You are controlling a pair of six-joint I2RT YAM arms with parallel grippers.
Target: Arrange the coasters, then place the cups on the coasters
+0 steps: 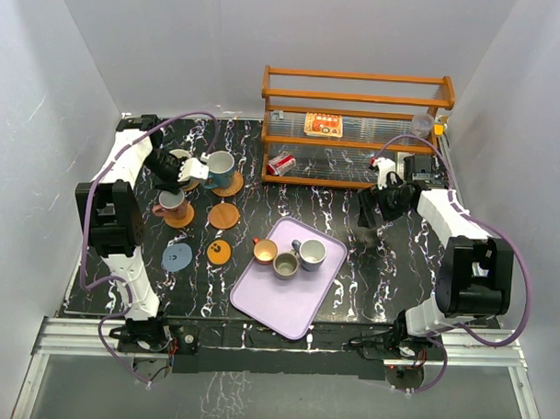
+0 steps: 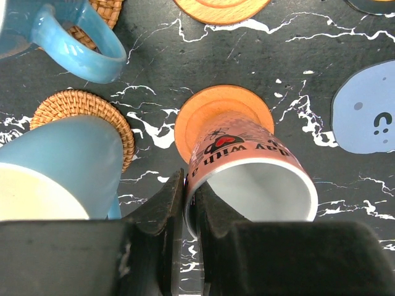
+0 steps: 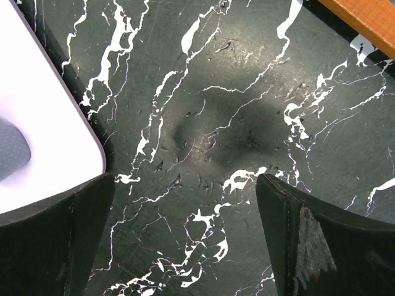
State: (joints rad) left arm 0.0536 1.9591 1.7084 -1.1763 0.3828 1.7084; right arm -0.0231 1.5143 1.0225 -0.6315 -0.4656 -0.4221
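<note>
My left gripper lowers the pink cup onto the plain orange coaster next and releases the cup's rim, as that coaster lies below the gripper, already under the cup's base.
My left gripper is shut on the rim wall of a pink cup, one finger inside and one outside. The cup's base is over a plain orange coaster. Beside it a pale blue cup sits on a rattan coaster. From above, a blue cup stands on a second rattan coaster. Another orange coaster, a dotted orange coaster and a grey-blue coaster lie bare. Three cups stand on the lilac tray. My right gripper hangs open over bare table.
A wooden rack stands at the back with a printed packet on it and a red-and-white can by its foot. The tray's corner lies just left of my right fingers.
</note>
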